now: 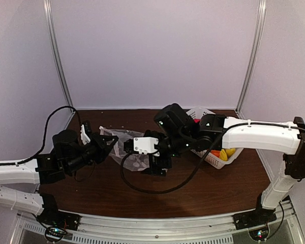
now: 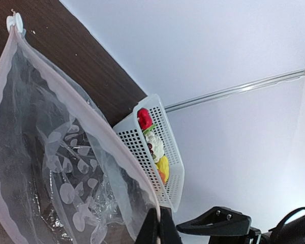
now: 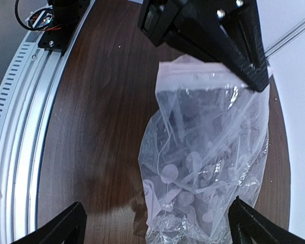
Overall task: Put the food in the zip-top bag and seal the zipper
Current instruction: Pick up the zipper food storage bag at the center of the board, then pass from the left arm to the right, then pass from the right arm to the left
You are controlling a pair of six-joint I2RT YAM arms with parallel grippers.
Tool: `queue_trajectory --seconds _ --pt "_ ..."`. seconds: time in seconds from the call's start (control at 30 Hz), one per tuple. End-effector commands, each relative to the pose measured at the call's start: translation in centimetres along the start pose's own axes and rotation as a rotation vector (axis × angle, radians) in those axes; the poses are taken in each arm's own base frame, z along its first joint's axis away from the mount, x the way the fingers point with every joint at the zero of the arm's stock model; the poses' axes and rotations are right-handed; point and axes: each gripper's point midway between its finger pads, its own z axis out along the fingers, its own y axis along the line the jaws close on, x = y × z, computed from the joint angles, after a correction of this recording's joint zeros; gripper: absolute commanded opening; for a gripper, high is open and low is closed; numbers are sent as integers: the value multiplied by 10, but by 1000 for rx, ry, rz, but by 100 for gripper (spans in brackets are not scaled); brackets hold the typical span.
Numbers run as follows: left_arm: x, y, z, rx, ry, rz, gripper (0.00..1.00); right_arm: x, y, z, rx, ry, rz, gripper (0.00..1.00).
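Note:
Next I need to shift my right gripper left in the top view to the bag's printed lower part (image 1: 137,162) (image 3: 190,196) and close, since I hold only the bag's opening.
The clear zip-top bag (image 1: 129,150) with whitish print hangs above the dark table between the arms. My left gripper (image 2: 161,226) is shut on the bag's mouth edge, pinching the zipper (image 2: 99,117) strip partway along one side. In the right wrist view the bag (image 3: 208,162) hangs from that pinch and spreads toward my right gripper (image 3: 160,226). The right gripper stands open just over the bag's bottom end, one finger on each side, holding nothing. The food sits in the white mesh basket (image 2: 175,168): red pepper (image 2: 144,120), cauliflower (image 2: 155,141), a yellow piece (image 2: 163,165).
The basket (image 1: 216,160) stands at the right of the table, under the right arm, with yellow pieces (image 1: 226,152) showing. A black cable (image 1: 157,190) loops over the table in front of the bag. A metal rail (image 3: 20,127) runs along the near edge.

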Motion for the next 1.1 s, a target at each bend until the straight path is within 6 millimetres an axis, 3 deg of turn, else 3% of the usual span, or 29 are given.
queue_trajectory --seconds 0.0,0.23,0.33,0.43,0.53,0.63,0.67,0.73,0.83,0.93,1.07 --pt "-14 -25 1 40 -61 -115 0 -28 -22 -1 147 -37 8 98" --pt "-13 -52 7 58 -42 -127 0 -51 -31 12 205 -43 60 92" --pt "-15 -57 4 74 -40 -151 0 -48 -48 15 306 -26 119 84" --pt "-16 -58 -1 76 -36 -162 0 -46 -65 7 409 -15 143 59" --pt "-21 -60 -9 71 -48 -138 2 -48 -69 -9 442 -29 116 33" --pt "-29 -57 -18 18 -67 -56 40 -45 -62 -22 412 -30 64 8" --pt "-30 -52 -22 -20 -66 -4 51 -42 -57 -25 392 -23 40 2" --pt "-37 -48 -32 -92 -61 116 63 -32 -43 -30 317 -8 -16 0" --pt "-50 -60 -53 -170 -27 398 77 -10 -2 -37 116 21 -142 0" --pt "-49 -88 -63 -156 106 849 80 7 28 -53 -20 33 -227 0" --pt "-16 -91 -70 -62 385 1270 78 11 45 -76 -101 33 -264 0"
